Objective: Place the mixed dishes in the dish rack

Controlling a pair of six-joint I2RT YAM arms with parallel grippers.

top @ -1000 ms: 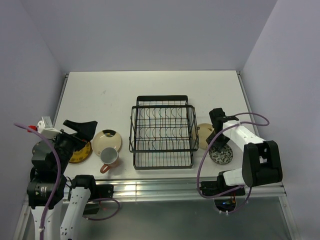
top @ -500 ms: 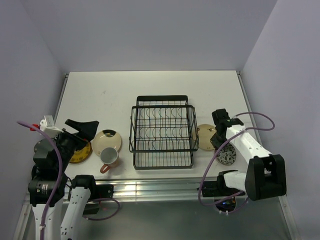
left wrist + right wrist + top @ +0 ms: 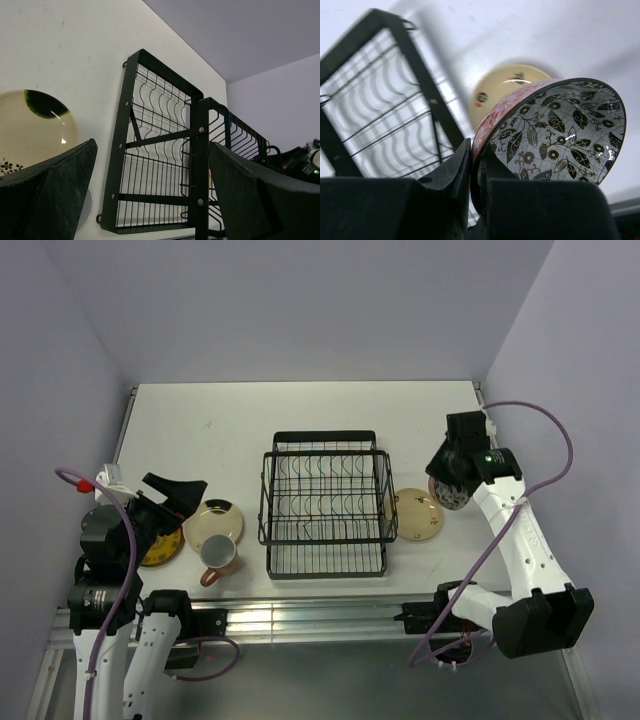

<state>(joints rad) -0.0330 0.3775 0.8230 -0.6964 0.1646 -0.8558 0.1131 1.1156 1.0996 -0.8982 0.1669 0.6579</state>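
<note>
My right gripper goes left in the top view, turns and brings the bowl [image 3: 450, 492] down into the rack's far corner [image 3: 352, 462] next. It releases the bowl there, as that spot is empty.
The black wire dish rack [image 3: 325, 502] stands mid-table and holds nothing. My right gripper [image 3: 452, 478] is shut on the rim of the small speckled bowl [image 3: 450, 492] and holds it in the air, right of the rack. The wrist view shows the bowl [image 3: 555, 130] tilted, one finger inside and one outside the rim. A cream plate [image 3: 416, 514] lies under it. My left gripper [image 3: 178, 497] is open and empty above the yellow patterned plate [image 3: 158, 548]. Beside it lie a second cream plate [image 3: 214, 523] and the pinkish mug [image 3: 218, 556].
The left wrist view looks past both open fingers [image 3: 55, 190] to the rack [image 3: 160, 150] and the cream plate [image 3: 35, 125]. The right wrist view shows the rack [image 3: 375, 110] to the left and the cream plate [image 3: 507, 87] below. Walls close the table on three sides.
My right gripper has lifted the speckled bowl off the table and carried it up and toward the back right. My left gripper has shifted slightly right.
</note>
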